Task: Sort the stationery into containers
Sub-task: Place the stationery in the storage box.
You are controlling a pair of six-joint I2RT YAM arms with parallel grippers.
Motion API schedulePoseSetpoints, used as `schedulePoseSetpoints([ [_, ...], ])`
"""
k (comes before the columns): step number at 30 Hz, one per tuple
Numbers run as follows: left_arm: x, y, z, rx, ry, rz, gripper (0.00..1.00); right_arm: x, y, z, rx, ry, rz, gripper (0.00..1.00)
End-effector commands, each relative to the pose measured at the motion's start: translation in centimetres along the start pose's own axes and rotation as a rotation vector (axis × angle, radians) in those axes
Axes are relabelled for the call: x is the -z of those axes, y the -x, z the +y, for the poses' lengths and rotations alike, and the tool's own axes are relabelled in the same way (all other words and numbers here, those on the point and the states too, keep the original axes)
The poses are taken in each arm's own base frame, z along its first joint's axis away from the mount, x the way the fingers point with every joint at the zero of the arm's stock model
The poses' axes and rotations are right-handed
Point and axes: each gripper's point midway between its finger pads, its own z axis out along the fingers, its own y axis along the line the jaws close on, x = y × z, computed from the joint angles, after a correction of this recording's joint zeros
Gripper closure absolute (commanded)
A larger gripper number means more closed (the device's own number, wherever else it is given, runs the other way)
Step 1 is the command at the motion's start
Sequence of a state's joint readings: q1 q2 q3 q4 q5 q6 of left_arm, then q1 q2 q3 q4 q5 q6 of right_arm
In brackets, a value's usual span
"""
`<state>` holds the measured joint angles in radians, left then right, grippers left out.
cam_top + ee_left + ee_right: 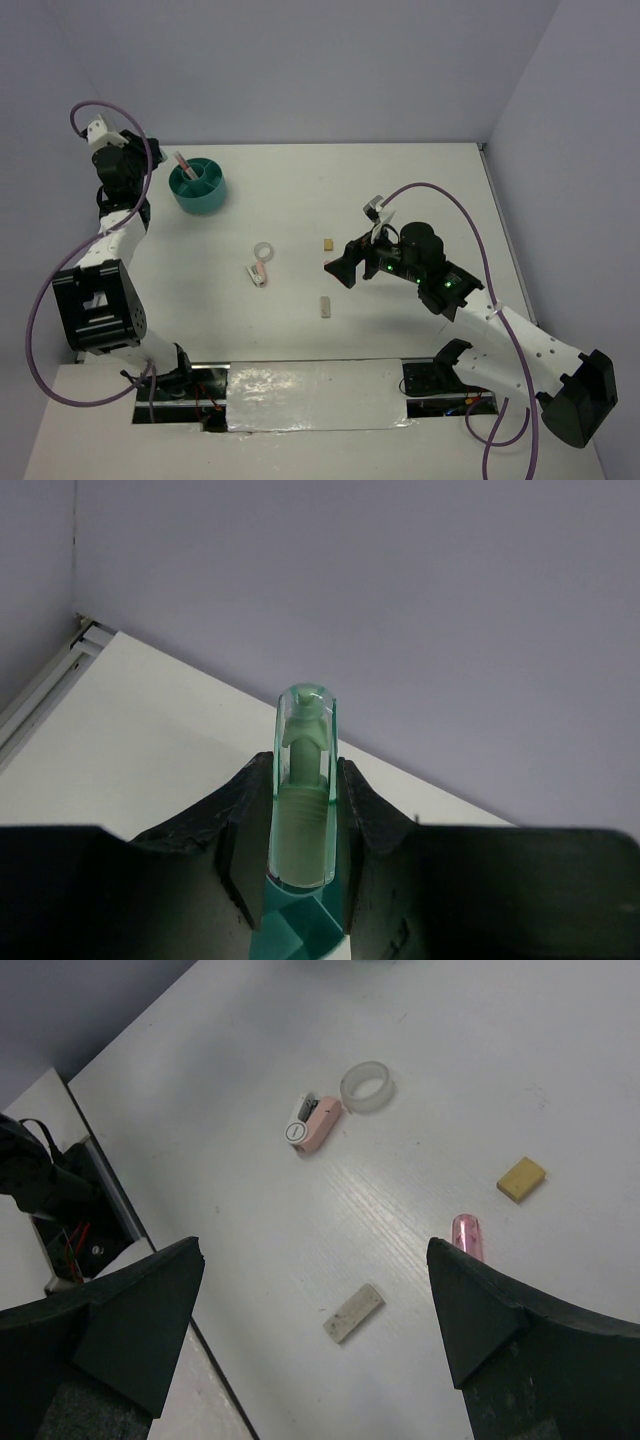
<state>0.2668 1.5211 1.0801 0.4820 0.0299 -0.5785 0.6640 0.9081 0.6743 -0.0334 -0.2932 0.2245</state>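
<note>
The pale green piece needs to go down next, and my left gripper needs to lower it toward the space beside the leaning pink pen.
My left gripper (pixel 303 772) is shut on a pale green oblong piece (pixel 303 810) in a clear case, held upright. To its right and a little in front is the teal cup (pixel 293 928), which stands at the table's back left (pixel 198 186) with a pink pen (pixel 181 161) leaning in it. My right gripper (pixel 312 1250) hangs open above mid-table (pixel 340 268), holding nothing. Under it lie a pale tan block (pixel 354 1312), a yellow-tan block (pixel 522 1179) and a pink oblong piece (pixel 467 1235) partly hidden by the right finger. Farther off are a clear ring (pixel 367 1087) and a pink-and-white piece (pixel 312 1125).
The loose items lie spread across the middle of the white table (pixel 420 190): the ring (pixel 264 250), the pink-and-white piece (pixel 257 273) and the tan blocks (pixel 328 243) (pixel 325 307). Grey walls close the back and sides. A foil-covered strip (pixel 315 395) runs along the near edge between the arm bases.
</note>
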Motion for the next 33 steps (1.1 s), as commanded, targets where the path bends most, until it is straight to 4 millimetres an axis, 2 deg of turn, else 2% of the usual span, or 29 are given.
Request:
schedulePoseSetpoints([
  [1,-1.3,2.4,-1.3,-0.027,-0.123,-0.116,1.0,0.0,2.3,0.7,0.035,0.025,-0.053,0.0],
  [2,-2.0,1.3,-0.8,-0.029,-0.125,-0.094,1.0,0.1,2.3,0.6,0.032,0.022,-0.054,0.0],
  [4,-2.7,1.1,-0.5,-0.022,-0.146,-0.097,1.0,-0.1,2.1,0.6,0.032,0.023,-0.046,0.0],
  [5,-3.4,-0.1,0.0,-0.006,-0.152,-0.074,1.0,-0.1,2.1,0.6,0.03,0.026,-0.044,0.0],
  [7,-3.9,-0.9,0.5,0.02,-0.167,-0.065,1.0,-0.2,1.9,0.6,0.03,0.026,-0.038,0.0],
  [14,-4.1,-4.1,2.2,0.028,-0.15,-0.017,0.99,-0.6,1.7,0.6,0.026,0.034,-0.022,0.0],
  [25,-3.8,-6.5,5.2,0.046,-0.099,0.006,0.95,-0.7,1.5,0.6,0.025,0.04,-0.018,0.0],
  [33,-4.0,-7.9,5.7,0.056,-0.101,0.036,0.9,-0.7,1.4,0.7,0.026,0.043,-0.014,0.0],
])
